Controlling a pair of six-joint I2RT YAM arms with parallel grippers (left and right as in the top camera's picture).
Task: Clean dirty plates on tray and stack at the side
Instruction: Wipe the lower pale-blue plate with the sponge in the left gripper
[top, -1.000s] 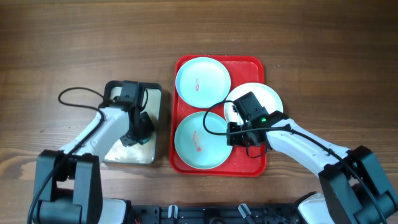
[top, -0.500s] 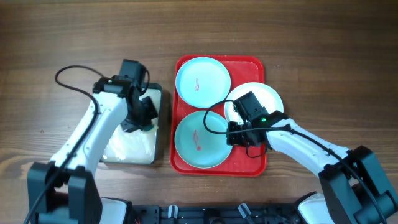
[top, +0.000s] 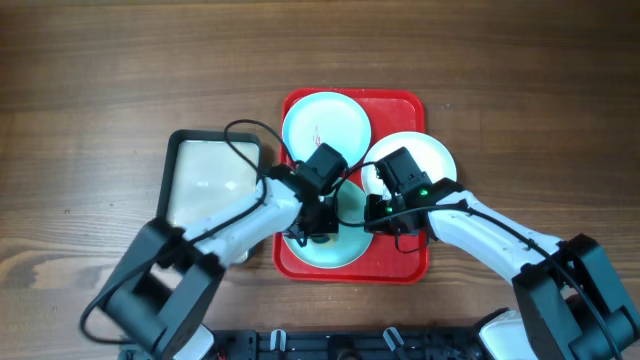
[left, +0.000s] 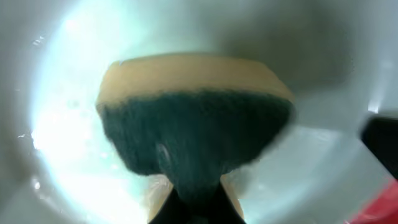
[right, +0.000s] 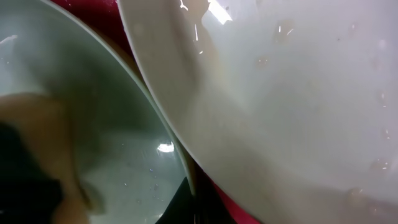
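The near plate looks clean, so my left gripper will next move up and left in the overhead view, over the pan's water (top: 213, 188), to release the sponge.
The red tray (top: 410, 262) holds two pale blue plates. The far plate (top: 325, 128) shows a red smear. My left gripper (top: 318, 225) is shut on a yellow and dark green sponge (left: 193, 118) and presses it onto the near plate (top: 338, 255), whose pale surface fills the left wrist view (left: 62, 124). My right gripper (top: 378, 214) is shut on that plate's right rim (right: 186, 168). The white plate (top: 425, 158) lies over the tray's right edge, just behind the right gripper, and also shows in the right wrist view (right: 298, 93).
A grey metal pan (top: 210, 180) with dark rim and pale soapy water stands left of the tray. The left arm crosses from the pan's near side to the tray. Bare wooden table (top: 520, 90) lies all round.
My left arm has swung right from the grey pan to the near pale blue plate, carrying the sponge. The right arm has not moved.
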